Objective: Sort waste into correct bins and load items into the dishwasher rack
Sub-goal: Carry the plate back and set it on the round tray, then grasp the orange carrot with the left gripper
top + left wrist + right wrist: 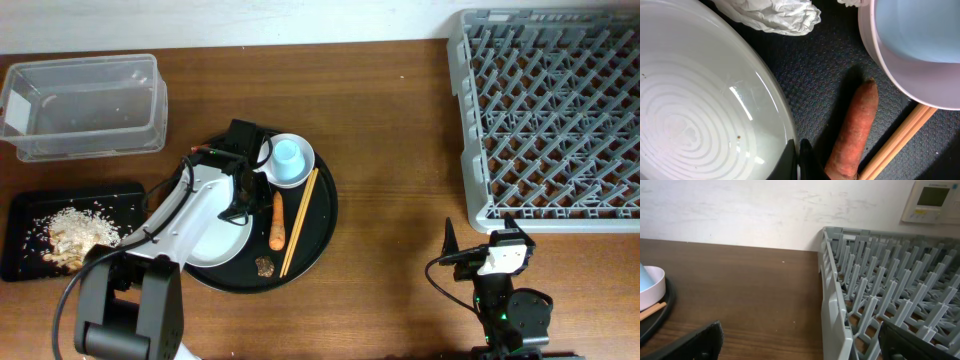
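Observation:
The plate is over the round black tray, with its rim still held up a little. My left gripper needs to lower the plate's rim beside the carrot next and then open its fingers to release the plate.
My left gripper (240,198) (799,162) is shut on the right rim of the white plate (212,238) (695,115). The orange carrot (277,222) (856,131) lies just right of the fingers. The crumpled white tissue (782,15) lies past the plate. The pale-blue cup (288,154) (922,25) stands in the small white dish (300,172) (900,70). A brown lump (265,265) sits near the plate. Rice scraps (75,232) lie in the shallow black tray (25,205). The clear tub (85,105) is at the back left. My right gripper (496,243) (800,347) is open and empty beside the grey rack (550,110) (880,280). The red sachet wrapper shows partly at the round tray's back left edge.
Plate, dish, carrot and lump all lie on a large round black tray (318,232) (815,75). Wooden chopsticks (299,220) (902,140) lie right of the carrot. Bare wooden table (390,120) lies between the round tray and the rack.

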Robot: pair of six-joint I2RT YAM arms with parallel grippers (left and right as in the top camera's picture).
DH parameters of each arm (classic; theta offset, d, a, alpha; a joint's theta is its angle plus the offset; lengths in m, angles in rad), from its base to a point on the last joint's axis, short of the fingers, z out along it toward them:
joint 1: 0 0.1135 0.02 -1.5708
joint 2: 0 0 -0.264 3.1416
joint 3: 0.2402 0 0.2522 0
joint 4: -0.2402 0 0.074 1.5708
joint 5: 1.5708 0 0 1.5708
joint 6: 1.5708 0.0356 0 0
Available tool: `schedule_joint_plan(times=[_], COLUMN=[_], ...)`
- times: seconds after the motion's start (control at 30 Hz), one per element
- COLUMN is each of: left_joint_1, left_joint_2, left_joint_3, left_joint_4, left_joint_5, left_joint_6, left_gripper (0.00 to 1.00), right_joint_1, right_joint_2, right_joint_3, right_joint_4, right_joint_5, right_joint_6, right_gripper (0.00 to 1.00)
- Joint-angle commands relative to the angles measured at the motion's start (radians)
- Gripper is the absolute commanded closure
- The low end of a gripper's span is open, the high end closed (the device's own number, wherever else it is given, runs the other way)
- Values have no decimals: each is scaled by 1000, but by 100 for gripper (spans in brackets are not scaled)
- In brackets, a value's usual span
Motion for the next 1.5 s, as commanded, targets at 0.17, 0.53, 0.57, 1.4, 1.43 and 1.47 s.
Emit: schedule_joint_plan(times=[0.17,0.53,0.57,1.4,1.43,1.47], left_joint_1=[4,4,4,4,2,-3], left_joint_2=[14,72,75,72,72,72], left_joint_3=[-16,-16,-16,241,240,238], left_joint_4=[2,6,7,-213,-215,-221], left_joint_5=[-15,-14,-14,151,165,166], left_joint_6=[-9,-9,-9,140,154,161], left_gripper=[97,97,97,58,58,55], right_joint_1=[6,6,6,6,6,6], right_joint_2=[-8,-8,-8,-8,-8,-8], right_joint_3=[-9,-9,-9,-9,-9,-9], right_joint_4=[-1,-1,-1,-1,-1,-1], right_joint_5=[9,9,9,9,9,9], right_joint_6=[-2,-2,-2,-2,-2,-3], right_gripper=[2,2,2,2,2,2])
